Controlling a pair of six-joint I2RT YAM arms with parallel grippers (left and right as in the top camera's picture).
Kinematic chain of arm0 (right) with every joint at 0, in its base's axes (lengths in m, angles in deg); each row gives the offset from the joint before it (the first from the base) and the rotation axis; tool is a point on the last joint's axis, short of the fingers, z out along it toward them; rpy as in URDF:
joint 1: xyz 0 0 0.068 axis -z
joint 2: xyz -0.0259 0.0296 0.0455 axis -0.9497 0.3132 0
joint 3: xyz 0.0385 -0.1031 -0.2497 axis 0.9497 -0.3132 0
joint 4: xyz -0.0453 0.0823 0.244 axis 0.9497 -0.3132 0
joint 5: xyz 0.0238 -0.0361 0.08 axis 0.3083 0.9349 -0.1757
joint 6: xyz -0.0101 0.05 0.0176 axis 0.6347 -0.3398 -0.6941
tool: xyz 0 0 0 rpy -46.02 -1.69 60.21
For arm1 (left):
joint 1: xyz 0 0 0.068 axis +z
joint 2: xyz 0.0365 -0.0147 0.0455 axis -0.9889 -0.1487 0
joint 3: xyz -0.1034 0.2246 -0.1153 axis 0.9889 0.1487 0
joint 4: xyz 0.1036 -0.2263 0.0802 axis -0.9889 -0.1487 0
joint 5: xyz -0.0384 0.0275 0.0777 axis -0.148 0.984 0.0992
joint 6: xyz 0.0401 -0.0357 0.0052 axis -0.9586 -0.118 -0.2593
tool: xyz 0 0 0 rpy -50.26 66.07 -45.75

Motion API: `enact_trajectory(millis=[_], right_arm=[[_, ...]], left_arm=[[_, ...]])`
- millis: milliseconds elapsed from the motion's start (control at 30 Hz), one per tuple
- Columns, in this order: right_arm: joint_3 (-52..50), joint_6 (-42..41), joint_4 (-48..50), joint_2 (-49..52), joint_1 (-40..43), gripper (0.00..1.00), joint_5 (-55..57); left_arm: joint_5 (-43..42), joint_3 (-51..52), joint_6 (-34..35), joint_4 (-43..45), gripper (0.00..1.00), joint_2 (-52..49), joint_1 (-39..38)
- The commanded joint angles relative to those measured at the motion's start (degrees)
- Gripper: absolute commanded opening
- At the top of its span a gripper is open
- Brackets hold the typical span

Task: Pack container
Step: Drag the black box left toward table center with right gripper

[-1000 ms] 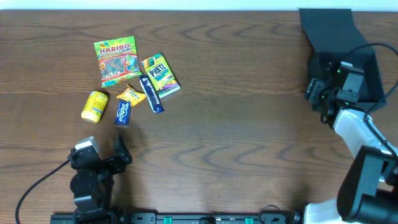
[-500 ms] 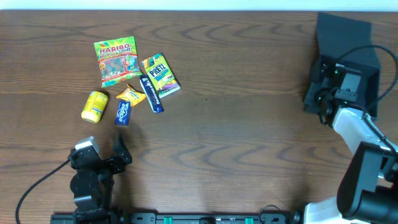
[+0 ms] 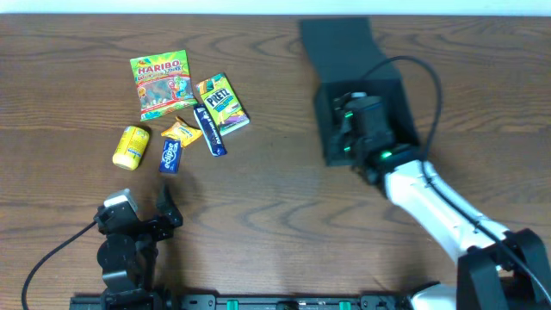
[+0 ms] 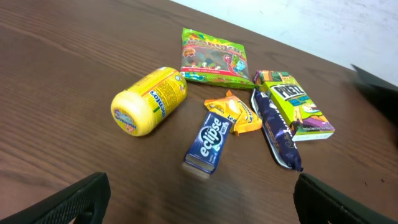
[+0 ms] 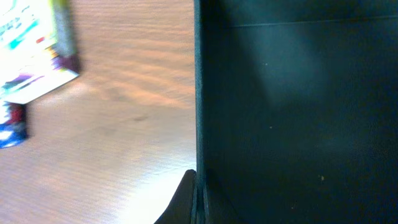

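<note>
I should pull the container's held side toward the green box and slightly back next with my right gripper, because a wide part of bare table lies between the container (image 3: 386, 86) and the snacks.
The container (image 3: 386, 86), a dark matte box with its flap lid (image 3: 336, 43) folded open behind it, stands right of the table's centre. My right gripper (image 3: 334, 136) is shut on the container's left wall. In the right wrist view that wall (image 5: 198, 93) runs straight down between my gripper's (image 5: 198, 202) fingers, with the dark inside (image 5: 298, 112) to its right. My left gripper (image 3: 142, 211) rests open at the front left, with nothing between its fingers (image 4: 68, 202), short of the snacks.
At the left lie a Haribo bag (image 3: 160, 83), a green box (image 3: 222, 103), a dark blue bar (image 3: 210, 129), an orange packet (image 3: 182, 131), a blue Eclipse pack (image 3: 170, 156) and a yellow tub (image 3: 131, 146). The table's back edge runs just behind the lid.
My right gripper shut on the container's wall and pulled the container left, from the table's far right edge towards the middle. The left arm and the snacks stayed still.
</note>
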Motion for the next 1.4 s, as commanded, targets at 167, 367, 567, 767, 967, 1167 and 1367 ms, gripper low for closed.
enact_trajectory(millis=[167,367,567,767,967,1167,1367], right_arm=[[1.49,-20.44,1.81,-0.2,-17.68,0.02,14.69],[5.95,-26.47,1.77,4.76,-20.59,0.02,16.7],[13.33,-26.4,-0.42,11.65,-20.59,0.02,15.85],[15.58,-24.98,-2.1,13.68,-20.59,0.02,15.8],[16.85,-15.67,-3.61,11.39,-20.59,1.0,10.03],[17.35,-7.45,-8.85,0.74,-19.65,0.99,10.95],[17.35,-4.68,-24.04,-11.08,-14.14,0.99,19.1]], left_arm=[[0.42,1.14,-0.24,-0.35,0.95,0.37,0.35],[0.39,1.14,-0.24,-0.35,0.95,0.37,0.35],[0.39,1.14,-0.24,-0.35,0.95,0.37,0.35],[0.39,1.14,-0.24,-0.35,0.95,0.37,0.35],[0.42,1.14,-0.24,-0.35,0.95,0.37,0.37],[0.42,1.14,-0.24,-0.37,0.95,0.37,0.35],[0.42,1.14,-0.24,-0.35,0.95,0.37,0.35]])
